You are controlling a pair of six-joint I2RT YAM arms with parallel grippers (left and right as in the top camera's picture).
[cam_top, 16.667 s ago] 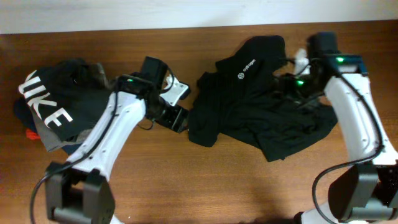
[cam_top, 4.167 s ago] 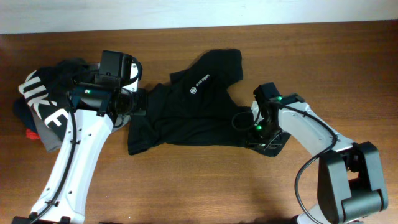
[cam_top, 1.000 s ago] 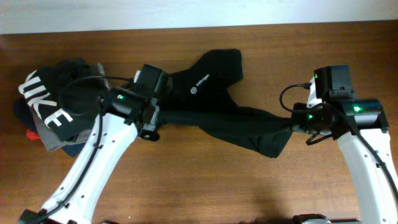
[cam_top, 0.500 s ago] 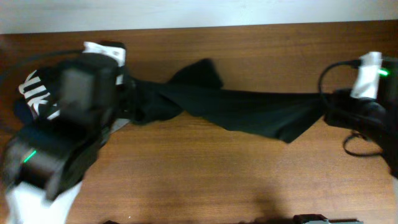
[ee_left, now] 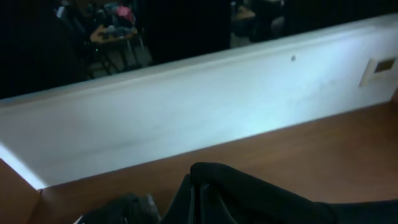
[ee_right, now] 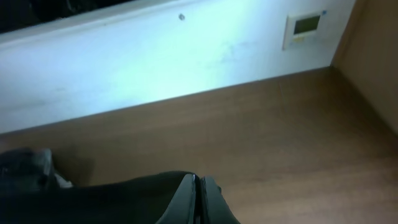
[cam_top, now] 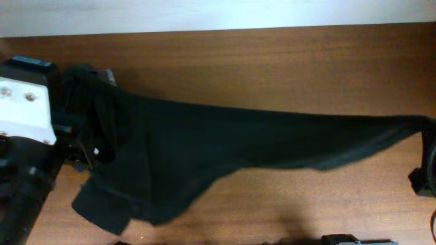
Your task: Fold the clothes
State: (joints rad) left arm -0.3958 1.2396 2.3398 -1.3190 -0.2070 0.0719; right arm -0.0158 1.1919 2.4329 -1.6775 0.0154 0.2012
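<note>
My left gripper moves outward and down toward the white wall next, clear of the pile, and releases the shirt's bunched edge, as the shirt hangs raised over bare table.
The black shirt (cam_top: 225,146) hangs stretched in the air between both arms, spanning almost the full width of the overhead view, with a loose part drooping at the lower left (cam_top: 109,207). My left gripper (ee_left: 198,194) is shut on a bunched edge of the shirt (ee_left: 261,199). My right gripper (ee_right: 199,198) is shut on the other end of the shirt (ee_right: 112,202). In the overhead view the left arm (cam_top: 24,102) fills the left edge and only a bit of the right arm (cam_top: 424,182) shows at the right edge; both grippers' fingers are hidden there by fabric.
The wooden table (cam_top: 272,61) lies below the raised shirt. A pile of other garments (ee_left: 121,208) sits at the table's left end, also seen as that pile (ee_right: 25,168) in the right wrist view. A white wall with a small panel (ee_right: 306,25) runs behind the table.
Both arms have risen and pulled further apart. The shirt has come up off the table and now stretches wide and close under the overhead camera, covering the garment pile.
</note>
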